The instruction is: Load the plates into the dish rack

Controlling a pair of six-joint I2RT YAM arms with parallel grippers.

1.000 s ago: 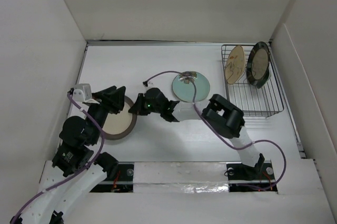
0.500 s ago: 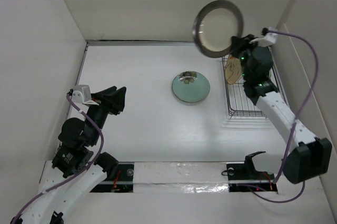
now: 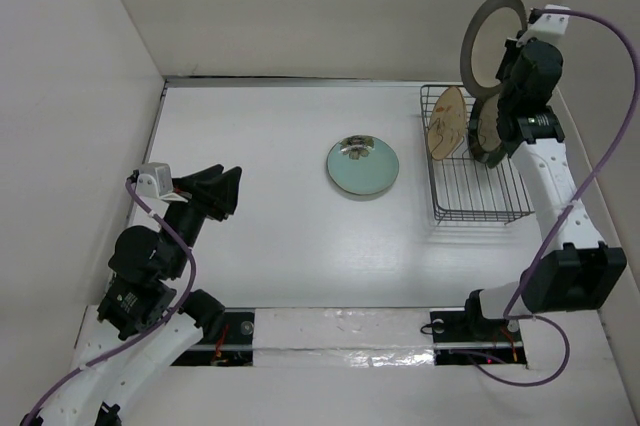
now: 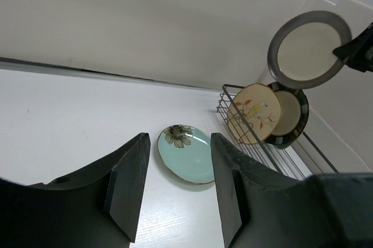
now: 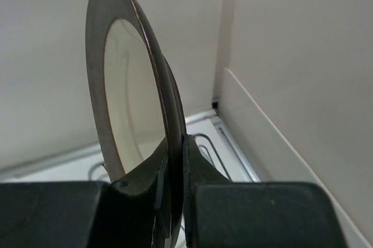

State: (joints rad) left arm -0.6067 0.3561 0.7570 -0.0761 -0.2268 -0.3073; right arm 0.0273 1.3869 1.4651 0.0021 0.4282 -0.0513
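Observation:
A gap [image 3: 466, 139] is between the tan leaf-pattern plate and dark-rimmed plate, so next my right gripper will lower the held plate there into the rack.
My right gripper [image 3: 511, 50] is shut on the lower rim of the grey-brown-rimmed cream plate [image 3: 490, 38] and holds it upright in the air above the back right of the dish rack [image 3: 482, 189]. The right wrist view shows the plate [image 5: 125, 114] edge-on, pinched at the gripper [image 5: 175, 143]. In the rack stand the tan leaf-pattern plate [image 3: 446, 123] and the dark-rimmed cream plate [image 3: 484, 132]. A teal plate with a flower print [image 3: 362, 166] lies flat on the table. My left gripper [image 3: 225, 189] is open and empty at the left; its view [image 4: 178, 138] faces the teal plate [image 4: 186, 155].
White walls close in the table at the back, left and right. The right wall [image 3: 590, 146] runs right beside the rack. The left wrist view also shows the rack [image 4: 256, 150] and the held plate [image 4: 309, 50]. A purple cable [image 3: 612, 136] loops off the right arm.
The right arm carried the grey-brown-rimmed plate from the table's left side up and across to above the rack, then turned it more edge-on. The left arm stayed put.

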